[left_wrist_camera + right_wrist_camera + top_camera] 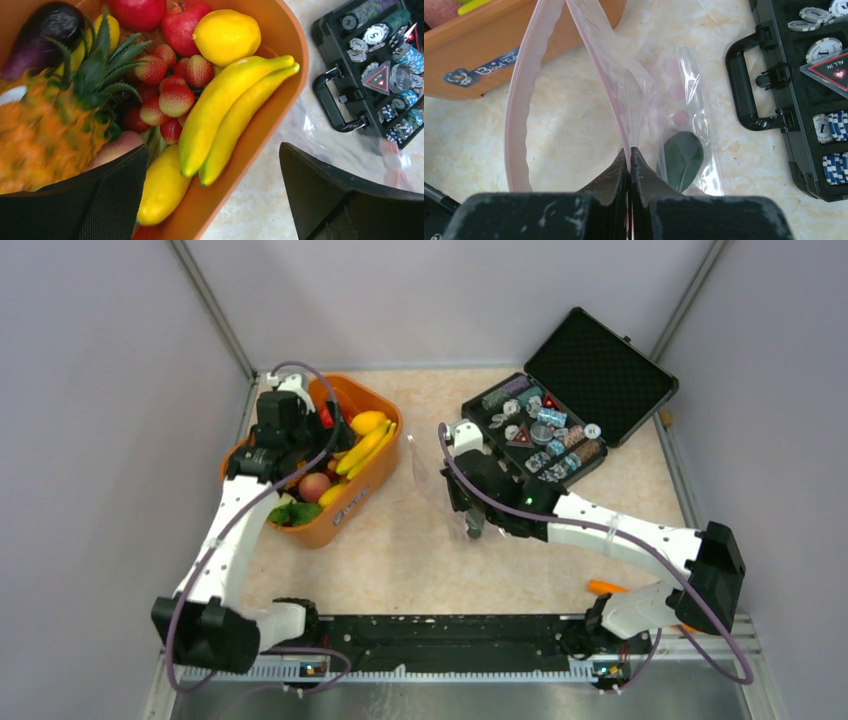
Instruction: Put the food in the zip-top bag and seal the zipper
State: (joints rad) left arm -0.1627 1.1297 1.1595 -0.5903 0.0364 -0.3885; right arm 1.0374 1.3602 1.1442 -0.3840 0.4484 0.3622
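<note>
The lemon at the basket's far end (369,422) (228,33) lies uncovered beyond my open fingers, so next my left gripper needs to move outward and down to close around it.
The food lies in an orange basket (370,485): two bananas (235,110), a lemon (227,35), red apples (182,22), strawberries (175,97), a pineapple (45,135) and an eggplant (45,30). My left gripper (215,195) is open and empty above the basket's right rim (280,95), one finger over the fruit and one over the table; it also shows in the top view (290,435). My right gripper (630,155) is shut on the mouth edge of the clear zip-top bag (659,85), holding it up beside the basket. The pink zipper (519,110) gapes open. A dark green oval shows in the bag.
An open black case (560,420) full of chips and tokens stands at the back right, its handle (744,95) close to the bag. A small orange piece (608,588) lies near the right arm's base. Grey walls close in the table on three sides.
</note>
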